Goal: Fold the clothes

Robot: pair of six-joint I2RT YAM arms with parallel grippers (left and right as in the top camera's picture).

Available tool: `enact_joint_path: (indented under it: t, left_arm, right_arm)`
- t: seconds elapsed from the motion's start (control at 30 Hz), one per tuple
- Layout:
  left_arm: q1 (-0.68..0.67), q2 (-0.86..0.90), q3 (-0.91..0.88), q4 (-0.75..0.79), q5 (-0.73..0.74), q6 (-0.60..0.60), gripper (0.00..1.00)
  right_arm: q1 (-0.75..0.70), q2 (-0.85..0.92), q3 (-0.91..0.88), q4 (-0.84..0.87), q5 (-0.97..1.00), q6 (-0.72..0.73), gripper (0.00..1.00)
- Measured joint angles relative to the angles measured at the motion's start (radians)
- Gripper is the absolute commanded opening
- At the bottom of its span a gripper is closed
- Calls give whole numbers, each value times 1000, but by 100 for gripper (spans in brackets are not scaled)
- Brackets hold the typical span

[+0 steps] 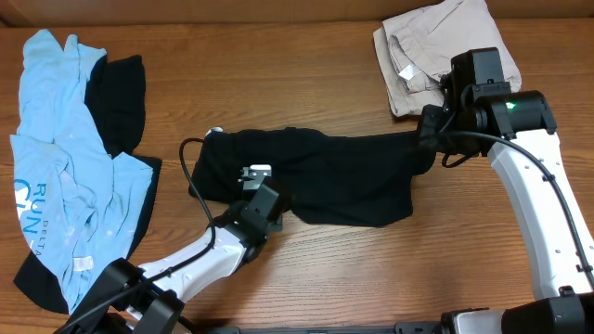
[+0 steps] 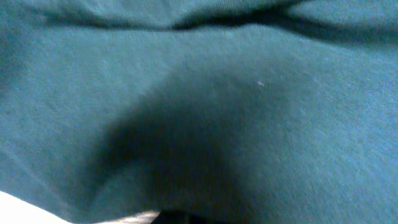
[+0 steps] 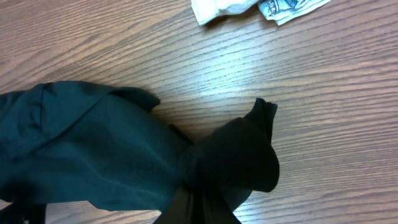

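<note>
My left gripper is going to lift the garment's near edge up and outward next, then bring it down over the garment's tagged end [image 1: 228,168] and let go of it there. The cloth there lies spread out.
A large black garment [image 1: 325,176] lies stretched across the table's middle, its small white tag [image 1: 256,173] near the left end. My left gripper [image 1: 271,198] sits at the garment's lower left edge, shut on the cloth. In the left wrist view dark fabric [image 2: 249,112] fills the frame and hides the fingers. My right gripper [image 1: 430,147] is shut on the garment's right end. In the right wrist view that end of the garment [image 3: 239,162] is bunched between the closed jaws of the right gripper [image 3: 208,208], with the table below it.
A light blue printed T-shirt [image 1: 56,176] lies crumpled at the far left over another dark piece [image 1: 119,102]. Folded beige pieces [image 1: 422,51] sit at the back right, and their edge [image 3: 249,7] shows in the right wrist view. A black cable [image 1: 188,172] loops by the garment's left end.
</note>
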Motion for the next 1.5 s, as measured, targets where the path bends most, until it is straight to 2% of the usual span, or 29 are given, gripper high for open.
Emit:
enact_joint_path:
  t: [0.07, 0.17, 0.23, 0.43, 0.57, 0.73, 0.9, 1.03, 1.33, 1.5]
  left_arm:
    - [20, 0, 7, -49, -10, 30, 4]
    - [68, -9, 53, -216, -24, 68, 4]
    - [118, -27, 138, -412, -29, 83, 4]
    - [266, -91, 570, -865, -39, 168, 4]
    - [300, -111, 822, -1029, -49, 267, 4]
    - [304, -117, 963, -1078, -80, 375, 4]
    - [304, -115, 973, -1079, -61, 461, 4]
    - [304, -88, 973, -1094, -32, 509, 4]
    - [306, 136, 973, -1088, 185, 539, 4]
    - [303, 323, 973, -984, 250, 546, 4]
  right_arm:
    - [0, 0, 0, -6, 0, 0, 4]
    - [0, 0, 0, -13, -1, 0, 4]
    - [0, 0, 0, -15, -2, 0, 4]
    - [0, 0, -2, -15, -3, 0, 4]
    - [0, 0, -3, -34, -3, 1, 4]
    - [0, 0, -3, -105, -7, 17, 4]
    - [0, 0, -3, -172, -9, 24, 4]
    - [0, 0, -3, -163, -8, 23, 4]
    - [0, 0, -3, -86, -7, 23, 4]
    - [0, 0, -3, -74, -7, 23, 4]
